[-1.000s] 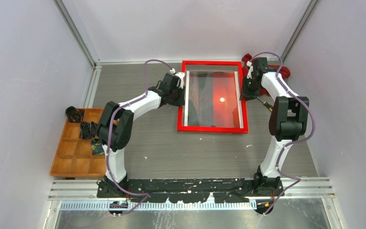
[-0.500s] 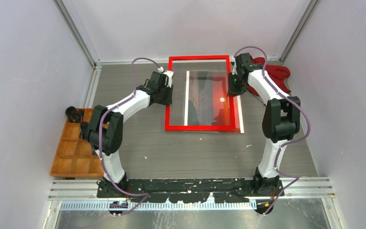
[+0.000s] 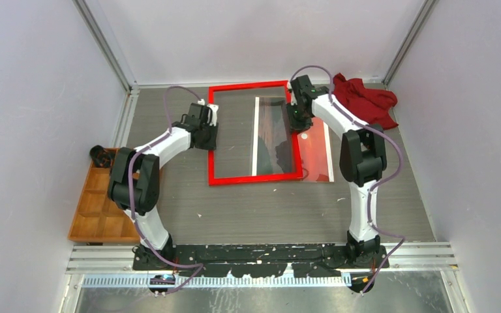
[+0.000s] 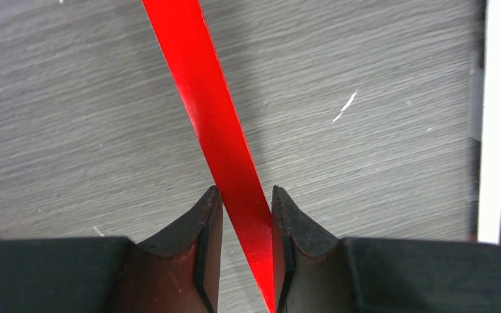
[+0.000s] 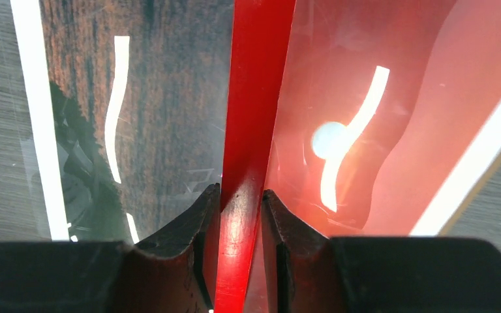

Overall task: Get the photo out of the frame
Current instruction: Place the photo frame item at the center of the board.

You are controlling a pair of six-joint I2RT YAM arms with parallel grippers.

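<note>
The frame point(image 3: 254, 180) still overlaps the photo. Next, my right gripper comes down to the left in the top view and releases the frame's bar by the white strip point(image 3: 256, 135).
The thin red frame point(image 3: 254, 180) is held above the grey table, shifted left of the photo. My left gripper point(image 3: 209, 129) is shut on its left rail point(image 4: 202, 98), which runs between the pads at the left gripper point(image 4: 246, 195). My right gripper point(image 3: 294, 121) is shut on the right rail point(image 5: 258, 85), pinched at the right gripper point(image 5: 241, 195). The photo point(image 3: 315, 156) lies flat on the table. Its red-orange right part with the bright sun point(image 5: 328, 139) is uncovered. Its dark left part still shows through the frame's opening. A white strip point(image 4: 498, 117) marks the photo's left edge.
A crumpled red cloth point(image 3: 365, 98) lies at the back right corner. A wooden compartment tray point(image 3: 104, 208) sits at the left edge with small dark items point(image 3: 101, 156) at its far end. Pale walls close in on both sides and behind.
Both grippers have carried the frame leftward across the table. The photo stayed where it lay, so its right half is now outside the frame.
</note>
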